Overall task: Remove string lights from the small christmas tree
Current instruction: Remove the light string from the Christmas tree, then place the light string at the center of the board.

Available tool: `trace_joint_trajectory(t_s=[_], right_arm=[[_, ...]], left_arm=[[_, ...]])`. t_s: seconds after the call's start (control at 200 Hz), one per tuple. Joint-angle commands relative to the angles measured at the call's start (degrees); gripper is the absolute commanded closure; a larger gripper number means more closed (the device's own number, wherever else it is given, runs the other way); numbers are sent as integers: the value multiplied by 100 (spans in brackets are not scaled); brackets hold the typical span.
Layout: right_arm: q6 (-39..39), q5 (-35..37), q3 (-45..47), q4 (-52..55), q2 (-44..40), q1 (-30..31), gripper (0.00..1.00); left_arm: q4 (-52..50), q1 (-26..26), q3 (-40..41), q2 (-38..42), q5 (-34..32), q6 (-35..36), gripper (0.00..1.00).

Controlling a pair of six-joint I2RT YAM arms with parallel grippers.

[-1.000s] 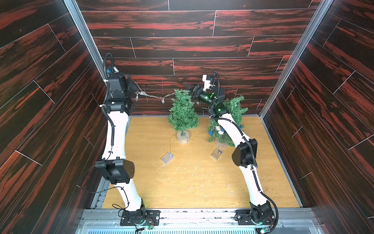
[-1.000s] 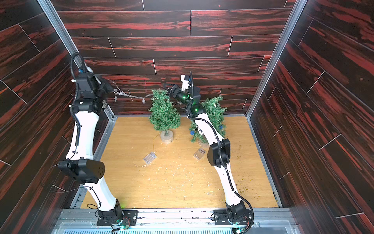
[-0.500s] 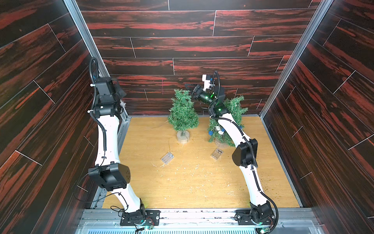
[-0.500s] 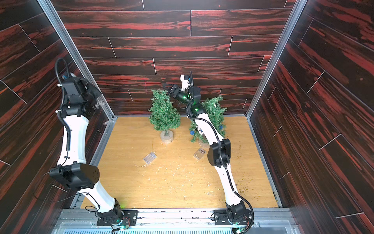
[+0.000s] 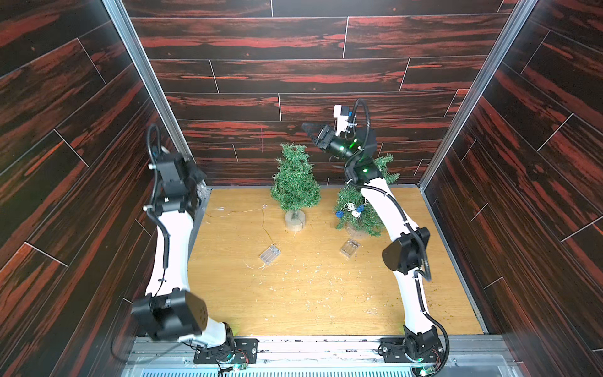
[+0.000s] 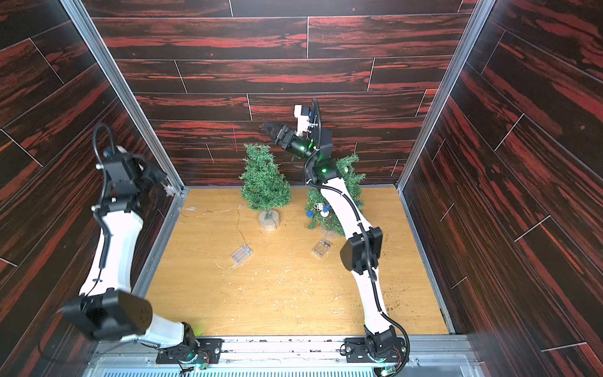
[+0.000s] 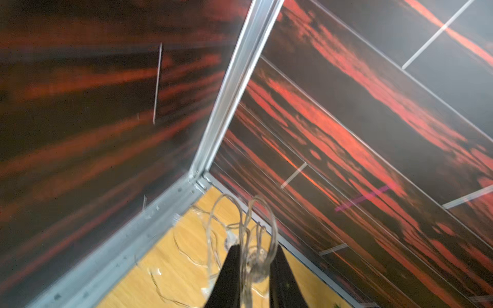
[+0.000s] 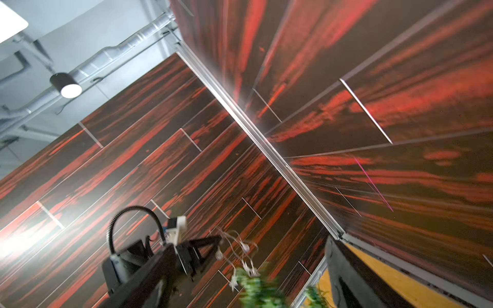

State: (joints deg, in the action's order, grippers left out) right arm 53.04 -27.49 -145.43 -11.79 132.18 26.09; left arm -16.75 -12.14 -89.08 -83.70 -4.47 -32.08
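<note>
Next, my left gripper moves down and back to the clear battery box (image 5: pixel 270 254), which lies below it, nearer my base. It then releases the bundle of string lights where its wire leads.
My left gripper (image 5: pixel 199 184) hangs at the back left corner, shut on a bundle of the string lights (image 7: pixel 253 240), pale wire loops with small silvery pieces. The rest of that strand (image 5: pixel 263 225) trails over the table to a clear battery box (image 5: pixel 270 254). The left small tree (image 5: pixel 295 182) carries no lights. Blue and white balls (image 5: pixel 350 210) of another strand hang on the right tree (image 6: pixel 350 178), half hidden by my right arm; its battery box (image 5: pixel 349 248) lies in front. My right gripper (image 5: pixel 310 130) is open and empty above the left tree's top.
Dark wood-patterned walls close in the back and both sides, with metal posts (image 5: pixel 153 98) at the back corners. Pale needles and crumbs (image 5: pixel 313 280) litter the wooden table (image 5: pixel 293 310). Both arm bases stand on the front rail (image 5: pixel 310 346).
My left arm moved a little further toward the left wall and down, drawing the strand off the tree onto the table. The right gripper stayed open but rose and shifted a little.
</note>
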Motion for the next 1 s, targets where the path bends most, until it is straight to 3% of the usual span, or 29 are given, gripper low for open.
trace_joint_trajectory(t_s=[0.0,0.22,0.371,0.441,0.726,0.827,0.992], right_arm=[[-553,-6,58,594,-498,37,7],[-1657,274,188,2302,-1106,72,4],[-2456,705,1031,3326,-1904,73,2],[-2754,1344,1560,3653,-2337,71,1],[-3235,2182,4873,3044,-4590,73,1],[-3186,2529,6147,2743,-5463,73,1],[-3015,2512,7805,2559,-6634,72,1]], left_arm=[[531,297,564,409,244,-303,100],[113,1260,840,971,269,-56,100],[-31,1762,1323,1480,-5,-29,100],[-137,1941,1562,1567,-50,17,100],[-230,2409,2846,1777,-10,-282,100],[-127,2798,3307,1760,51,-449,100],[-39,3460,3572,1380,-114,-528,100]])
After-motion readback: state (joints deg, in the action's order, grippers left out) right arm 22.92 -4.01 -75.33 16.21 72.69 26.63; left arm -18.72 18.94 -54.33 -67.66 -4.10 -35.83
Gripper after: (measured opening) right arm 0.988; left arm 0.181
